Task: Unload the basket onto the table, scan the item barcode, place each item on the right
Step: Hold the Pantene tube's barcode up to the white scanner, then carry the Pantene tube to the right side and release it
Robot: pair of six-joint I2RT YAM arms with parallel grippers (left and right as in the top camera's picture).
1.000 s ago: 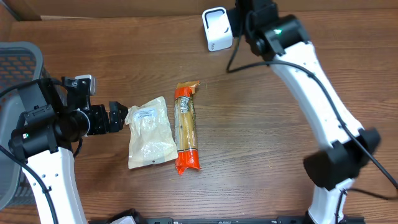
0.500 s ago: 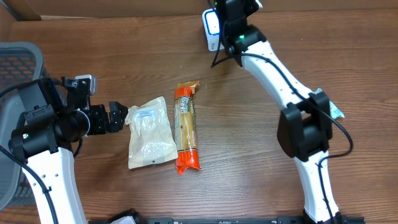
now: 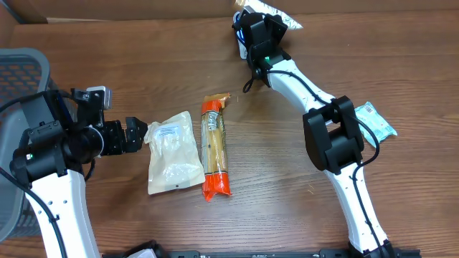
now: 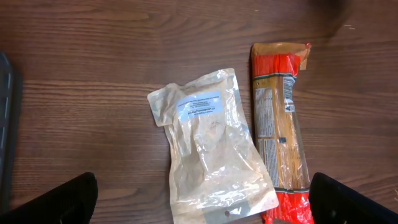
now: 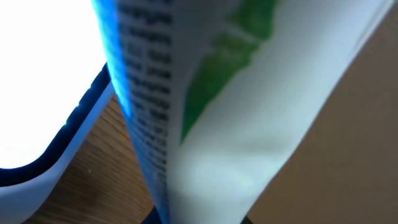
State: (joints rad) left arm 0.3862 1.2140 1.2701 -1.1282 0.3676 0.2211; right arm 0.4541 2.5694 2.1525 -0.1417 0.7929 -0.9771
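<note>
The right gripper lifts, comes back and down beside the white and green packet next, and releases. The white and green tube's print faces the lit scanner.
My right gripper [image 3: 262, 27] is at the table's far edge, shut on a white and green tube. In the right wrist view this tube [image 5: 224, 118] fills the frame, printed side turned to the white scanner [image 5: 43, 68], which stands close on the left. From overhead the gripper hides most of the scanner. My left gripper [image 3: 136, 135] stands open just left of a clear pouch [image 3: 173, 152]. In the left wrist view the pouch [image 4: 211, 149] lies between the wide-apart fingers [image 4: 59, 199].
An orange spaghetti packet [image 3: 214, 147] lies right of the pouch. A white and green packet [image 3: 376, 120] rests on the table at the right, beside my right arm. A grey mesh basket [image 3: 21, 72] stands at the left edge.
My right arm has swung left and folded in, bringing the held tube up beside the scanner and covering it from above. The left arm has not moved.
</note>
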